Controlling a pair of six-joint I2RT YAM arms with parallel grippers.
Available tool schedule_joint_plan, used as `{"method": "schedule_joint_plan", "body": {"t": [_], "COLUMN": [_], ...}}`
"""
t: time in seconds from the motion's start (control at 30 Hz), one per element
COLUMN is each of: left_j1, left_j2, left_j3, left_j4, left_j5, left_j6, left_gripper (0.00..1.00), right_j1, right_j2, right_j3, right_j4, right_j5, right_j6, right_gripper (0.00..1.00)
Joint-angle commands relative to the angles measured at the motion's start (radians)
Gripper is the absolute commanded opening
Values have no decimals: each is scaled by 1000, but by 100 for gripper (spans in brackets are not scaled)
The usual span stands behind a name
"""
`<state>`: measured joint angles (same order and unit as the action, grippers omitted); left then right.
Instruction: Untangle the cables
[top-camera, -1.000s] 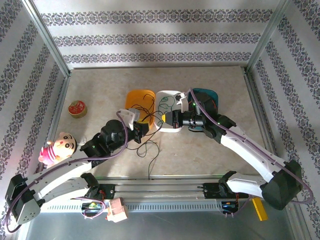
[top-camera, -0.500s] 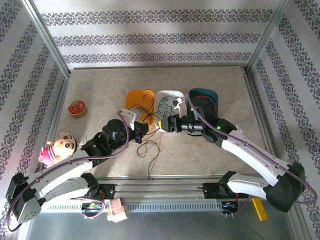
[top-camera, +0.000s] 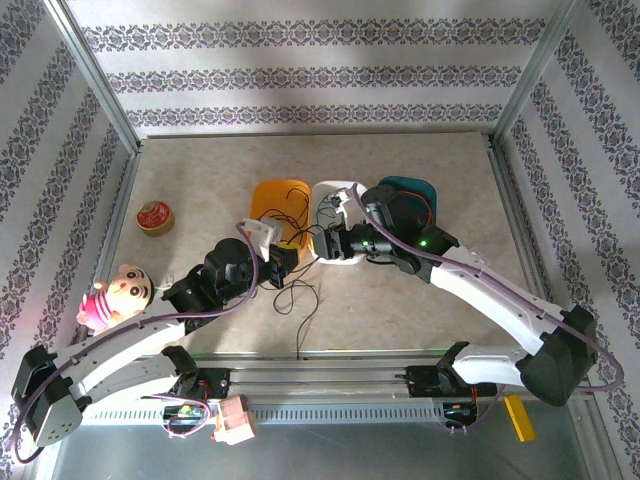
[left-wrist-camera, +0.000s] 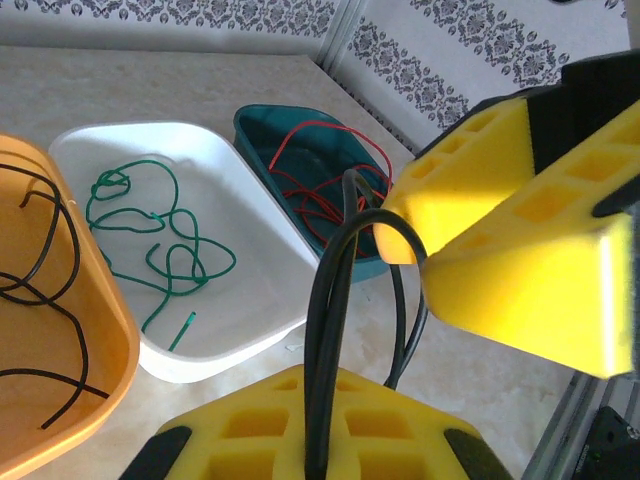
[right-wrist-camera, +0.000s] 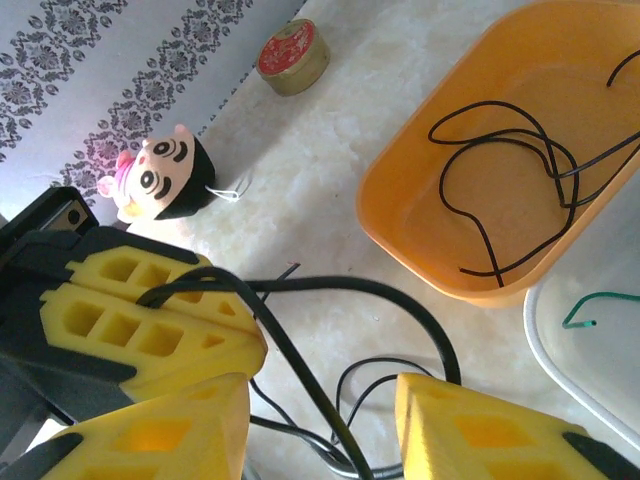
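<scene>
I will lift my left gripper outward, then lower it and let go into the orange tray below. The orange tray already has black cable in it.
My left gripper (left-wrist-camera: 322, 385) is shut on a thick black cable (left-wrist-camera: 335, 270) that loops up from between its yellow fingers. My right gripper (right-wrist-camera: 320, 420) stands open just to the right of it, with the same black cable (right-wrist-camera: 300, 360) running loose through the gap. In the top view the two grippers, left (top-camera: 287, 262) and right (top-camera: 322, 245), nearly touch in front of the trays. More black strands (top-camera: 298, 296) lie on the table below them. A green cable (left-wrist-camera: 160, 240) lies in the white tray (left-wrist-camera: 240, 200), a red cable (left-wrist-camera: 310, 165) in the teal tray (left-wrist-camera: 255, 125), and a thin black cable (left-wrist-camera: 40, 290) in the orange tray (left-wrist-camera: 108, 315).
A red round tin (top-camera: 154, 216) sits at the left of the table, and a pink doll toy (top-camera: 118, 293) lies near the left arm. Patterned walls close in the table on three sides. The three trays stand in a row at mid-table.
My right gripper has opened and moved left, from over the white tray toward the left gripper. The left arm has stayed put with its cable.
</scene>
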<state>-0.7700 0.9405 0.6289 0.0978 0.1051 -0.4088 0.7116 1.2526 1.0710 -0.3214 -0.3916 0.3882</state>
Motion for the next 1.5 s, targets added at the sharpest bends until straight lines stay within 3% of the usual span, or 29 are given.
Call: {"method": "schedule_joint_plan", "body": {"t": [0.0,0.13,0.2,0.47,0.67,0.73,0.77,0.8,0.83,0.97,1.23,1.47], "left_j1": [14,14,14,15,15,15,16,18,21,64,208,304], "left_j2": [-18,-19,-24,-60,-76,-74,-72,-69,-65,-39,74,288], "left_j3": [12,11,11,-9,-15,-6,5,20,38,142,340,337], "left_j4": [-1,-1,-7,-31,-20,-11,-9,-10,-12,-31,-64,10], "left_j5": [12,-5,-20,-106,-139,-129,-130,-134,-151,-211,-207,-206], "left_j6": [-18,-18,-18,-20,-21,-14,-13,-12,-12,-36,-58,-64], "left_gripper": [0,0,0,0,0,0,0,0,0,0,0,0], "right_j1": [19,12,-15,-228,-297,-298,-297,-297,-297,-297,-297,-296], "right_j2": [27,14,-16,-204,-283,-277,-272,-269,-268,-274,-266,-275], "right_j3": [25,-6,-26,-209,-291,-293,-291,-288,-287,-281,-276,-278], "right_j4": [-4,34,44,138,116,96,89,81,78,73,72,55], "right_j5": [2,63,117,111,120,109,98,94,97,133,113,89], "right_j6": [-15,48,79,280,325,319,317,317,317,309,294,276], "right_gripper": [39,9,2,0,0,13,29,37,40,43,44,44]}}
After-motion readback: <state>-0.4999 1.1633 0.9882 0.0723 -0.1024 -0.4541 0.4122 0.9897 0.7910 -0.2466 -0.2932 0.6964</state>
